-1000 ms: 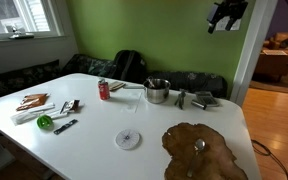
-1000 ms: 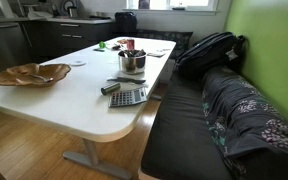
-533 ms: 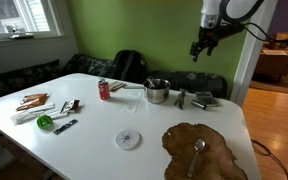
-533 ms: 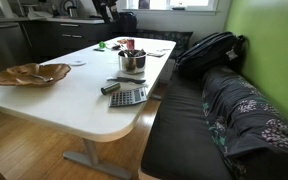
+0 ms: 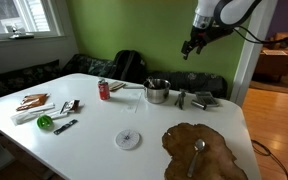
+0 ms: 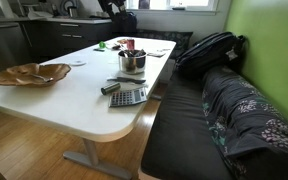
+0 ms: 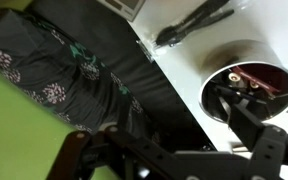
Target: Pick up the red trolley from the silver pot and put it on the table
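Observation:
My gripper should move to its right in the wrist view and down past the pot's rim next, because the red trolley (image 7: 258, 79) lies that way, below my gripper and inside the pot.
The silver pot (image 5: 157, 91) stands on the white table (image 5: 94, 135) near its far edge, handle pointing left. It also shows in an exterior view (image 6: 132, 62). In the wrist view the pot (image 7: 234, 62) is seen from above, with a long red object and other things inside it. My gripper (image 5: 189, 46) hangs high in the air, above and to the right of the pot, fingers apart and empty. In the wrist view its dark fingers (image 7: 182, 135) frame the lower part of the picture.
A red can (image 5: 104, 90) stands left of the pot, and dark metal items (image 5: 202, 99) lie to its right. A brown wooden slab (image 5: 199, 152) holds a spoon. A white disc (image 5: 128, 139) and small tools (image 5: 54, 108) lie on the table. A backpack (image 6: 212, 50) sits on the bench.
My arm has come down from the top right corner and moved left, closer to the spot above the pot. Nothing on the table has moved.

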`<state>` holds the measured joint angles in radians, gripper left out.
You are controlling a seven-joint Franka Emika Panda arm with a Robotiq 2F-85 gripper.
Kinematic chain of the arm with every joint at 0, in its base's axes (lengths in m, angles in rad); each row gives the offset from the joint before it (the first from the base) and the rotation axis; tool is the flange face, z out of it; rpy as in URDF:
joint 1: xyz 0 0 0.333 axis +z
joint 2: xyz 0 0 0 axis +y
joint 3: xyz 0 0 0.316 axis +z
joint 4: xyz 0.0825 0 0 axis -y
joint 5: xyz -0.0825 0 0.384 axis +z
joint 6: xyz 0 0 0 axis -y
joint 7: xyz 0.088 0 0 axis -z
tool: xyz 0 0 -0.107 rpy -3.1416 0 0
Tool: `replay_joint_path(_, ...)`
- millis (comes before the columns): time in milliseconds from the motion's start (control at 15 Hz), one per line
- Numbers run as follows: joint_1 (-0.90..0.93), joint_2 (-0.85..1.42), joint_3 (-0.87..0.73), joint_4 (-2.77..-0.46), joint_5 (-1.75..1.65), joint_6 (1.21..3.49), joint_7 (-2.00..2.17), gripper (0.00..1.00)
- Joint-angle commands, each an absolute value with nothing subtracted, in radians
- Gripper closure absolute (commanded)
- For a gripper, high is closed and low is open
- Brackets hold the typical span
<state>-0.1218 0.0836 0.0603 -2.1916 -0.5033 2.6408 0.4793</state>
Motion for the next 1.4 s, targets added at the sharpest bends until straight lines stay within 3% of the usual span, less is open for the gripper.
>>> replay_joint_path(0,-0.04,0.308,0.013,-2.027,-0.536,2.802,0.385,0.0)
replay_joint_path(267,-0.146,0.544,0.183,-1.829,-0.378,2.876,0.087,0.0)
replay_joint_path(600,-0.323,0.789,0.426,-1.581,-0.342,2.685,-0.278,0.0)
replay_joint_path(733,-0.239,0.797,0.318,-1.522,-0.256,2.617,-0.389,0.0)
replay_joint_path(800,-0.225,0.739,0.294,-1.613,-0.24,2.688,-0.332,0.0)
replay_joint_path(1333,-0.166,0.746,0.248,-1.615,-0.238,2.682,-0.522,0.0)
